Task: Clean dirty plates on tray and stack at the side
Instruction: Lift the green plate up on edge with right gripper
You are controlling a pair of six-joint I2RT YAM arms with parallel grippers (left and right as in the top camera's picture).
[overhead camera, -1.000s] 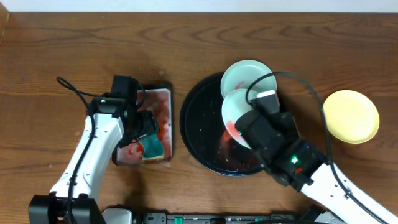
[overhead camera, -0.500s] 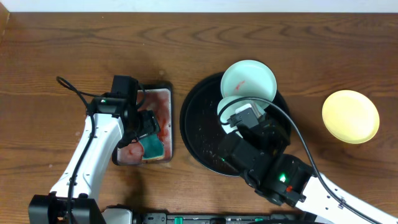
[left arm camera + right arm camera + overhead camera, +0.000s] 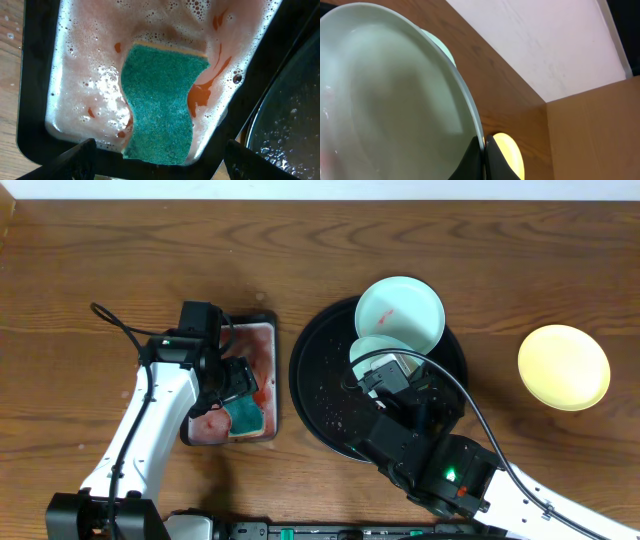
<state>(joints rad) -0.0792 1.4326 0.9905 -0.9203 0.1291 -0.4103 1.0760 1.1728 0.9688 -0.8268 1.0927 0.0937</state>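
Observation:
I will swing my right gripper over the yellow plate [image 3: 564,367] [image 3: 510,157], which is to its right in the overhead view. Then I will level the tilted plate, lower it and release it to stack it.
The large round black tray [image 3: 318,385] sits mid-table. A pale mint plate [image 3: 400,310] with red smears rests on its far rim. My right gripper [image 3: 484,159] is shut on the rim of a second pale plate [image 3: 395,90] and holds it tilted on edge over the tray. In the overhead view that plate [image 3: 368,348] is mostly hidden under the right arm. The yellow plate [image 3: 564,367] lies on bare wood at the right. My left gripper [image 3: 160,167] is open just above a green sponge [image 3: 160,105].
The sponge [image 3: 246,418] lies in a small rectangular black tray [image 3: 270,340] of foamy pinkish-red liquid, left of the round tray. Water drops dot the round tray's floor. A wall and a wooden edge show behind the table in the right wrist view.
My right arm has swung left and towards the table's front edge over the round tray, tipping the held plate more upright and covering most of it. The left arm has not moved.

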